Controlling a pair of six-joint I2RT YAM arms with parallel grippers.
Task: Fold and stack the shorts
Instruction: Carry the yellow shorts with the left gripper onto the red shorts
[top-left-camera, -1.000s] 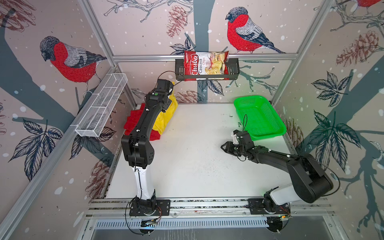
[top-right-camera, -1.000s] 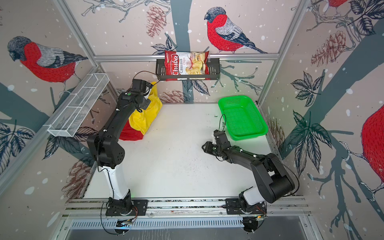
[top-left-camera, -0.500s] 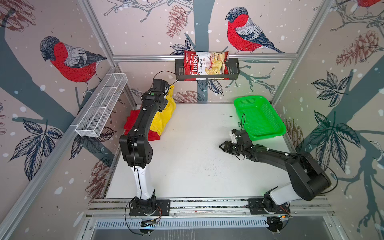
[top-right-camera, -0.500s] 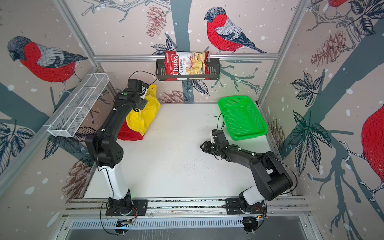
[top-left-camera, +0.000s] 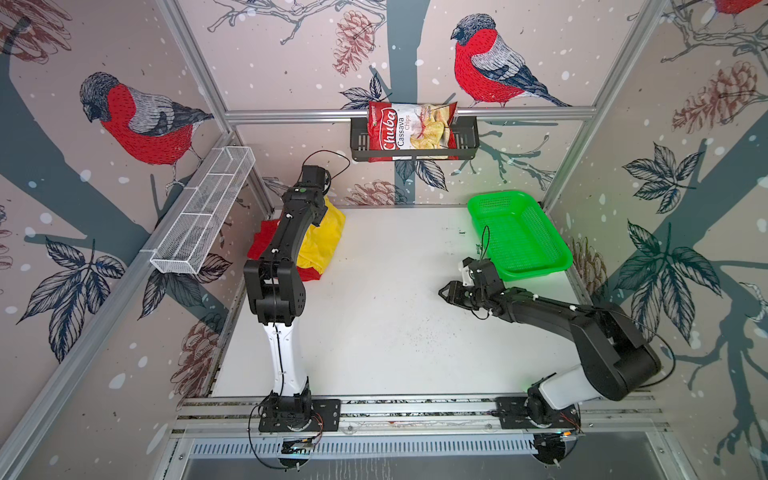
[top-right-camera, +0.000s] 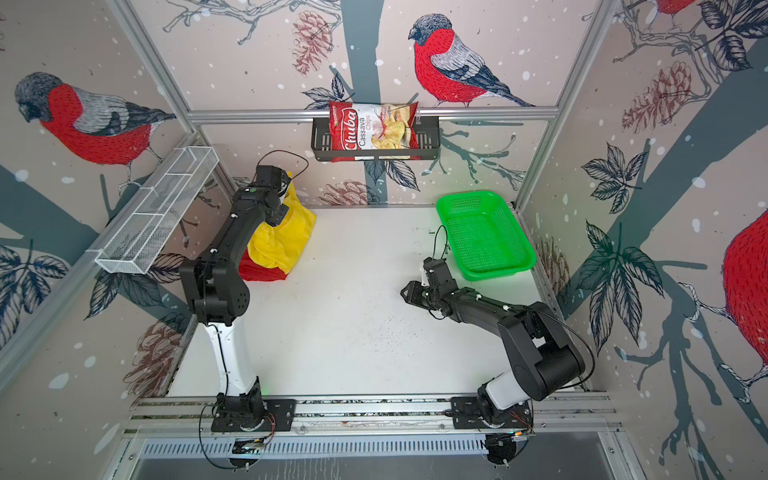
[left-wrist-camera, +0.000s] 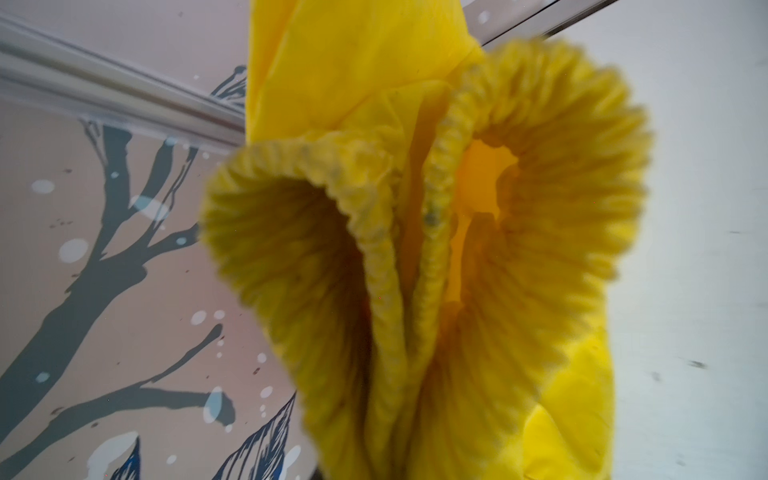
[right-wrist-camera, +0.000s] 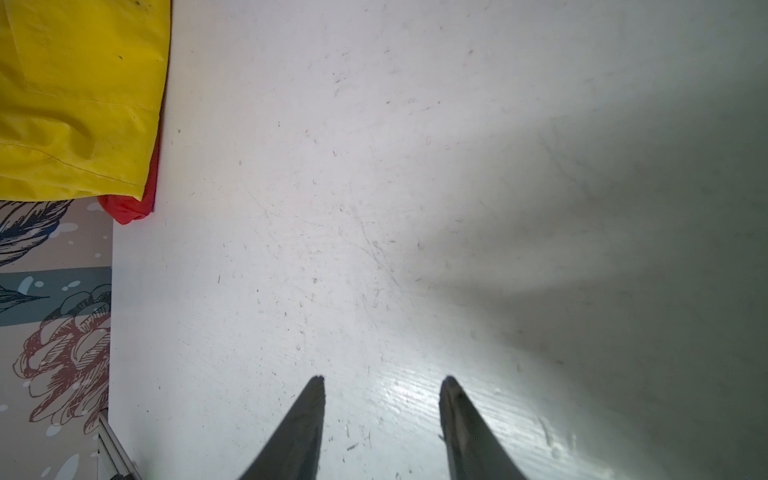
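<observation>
I should next lower my left gripper toward the uncovered part of the red shorts and let go of the yellow shorts' waistband there, because the red shorts (top-left-camera: 258, 245) still show bare beside the side of the wire shelf.
The yellow shorts (top-left-camera: 326, 235) hang bunched from my left gripper (top-right-camera: 287, 193) at the back left corner, their lower part resting on the red shorts (top-left-camera: 258, 245). The red pair lies flat on the table (top-left-camera: 374, 332) under them. In the left wrist view the gathered elastic waistband of the yellow shorts (left-wrist-camera: 415, 249) fills the frame and hides the fingers. My right gripper (top-left-camera: 446, 293) hovers low over bare table, open and holding nothing (right-wrist-camera: 382, 379). The right wrist view shows a yellow hem (right-wrist-camera: 79, 104) over a red corner (right-wrist-camera: 129, 208).
A green mesh basket (top-left-camera: 536, 270) sits at the back right, just behind my right wrist. A chips bag (top-left-camera: 409, 131) rests in a black shelf on the back wall. A white wire shelf (top-left-camera: 203, 216) hangs on the left wall beside my left arm.
My left gripper has come down a little toward the left wall, drawing the yellow shorts down with it. The right gripper has crept slightly left.
</observation>
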